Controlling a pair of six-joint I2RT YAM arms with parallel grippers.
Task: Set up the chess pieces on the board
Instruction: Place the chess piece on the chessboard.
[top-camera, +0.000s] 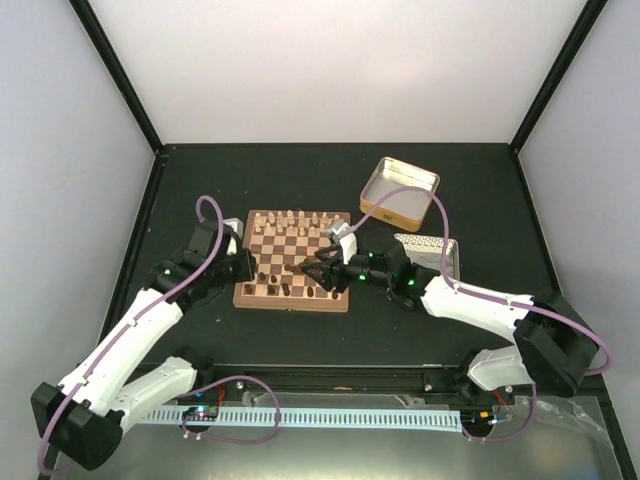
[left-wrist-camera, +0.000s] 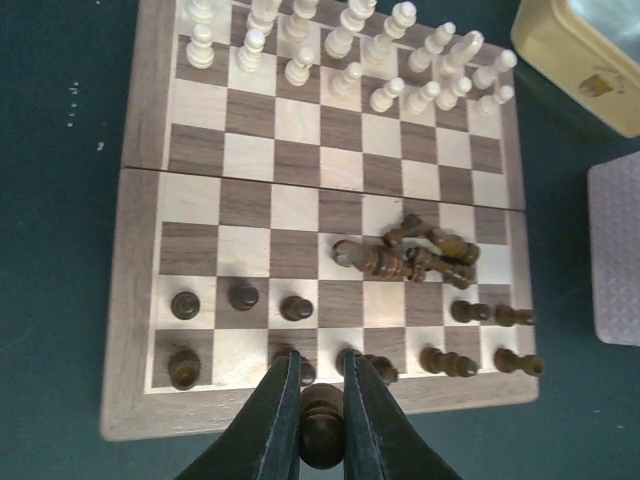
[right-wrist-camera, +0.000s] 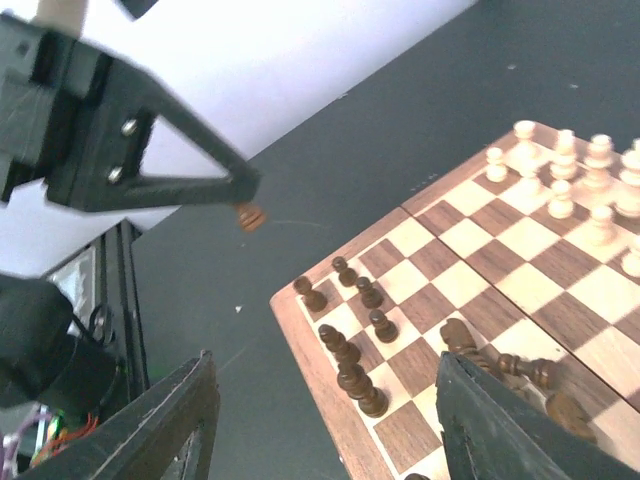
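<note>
The pawn row's next empty square is below my left gripper and to its right in the top view. I should move my left gripper across and lower the chess piece.
The board (top-camera: 297, 250) lies mid-table; it also shows in the left wrist view (left-wrist-camera: 140, 250) and the right wrist view (right-wrist-camera: 330, 400). Several dark chess pieces stand on its two near rows (left-wrist-camera: 243, 296), and a pile of them lies on its side right of centre (left-wrist-camera: 420, 255). My left gripper (left-wrist-camera: 322, 420) is shut on one dark piece (left-wrist-camera: 322, 430), held above the board's left edge; it also shows in the top view (top-camera: 248, 270) and the right wrist view (right-wrist-camera: 250, 215). My right gripper (top-camera: 315, 272) is wide open and empty above the board's near side, its fingers (right-wrist-camera: 190, 410) far apart.
Cream chessmen (left-wrist-camera: 350, 50) fill the board's far rows. An open gold tin (top-camera: 400, 188) sits behind the board's right corner, and its patterned lid (top-camera: 430, 250) lies right of the board. Black frame rails edge the dark table.
</note>
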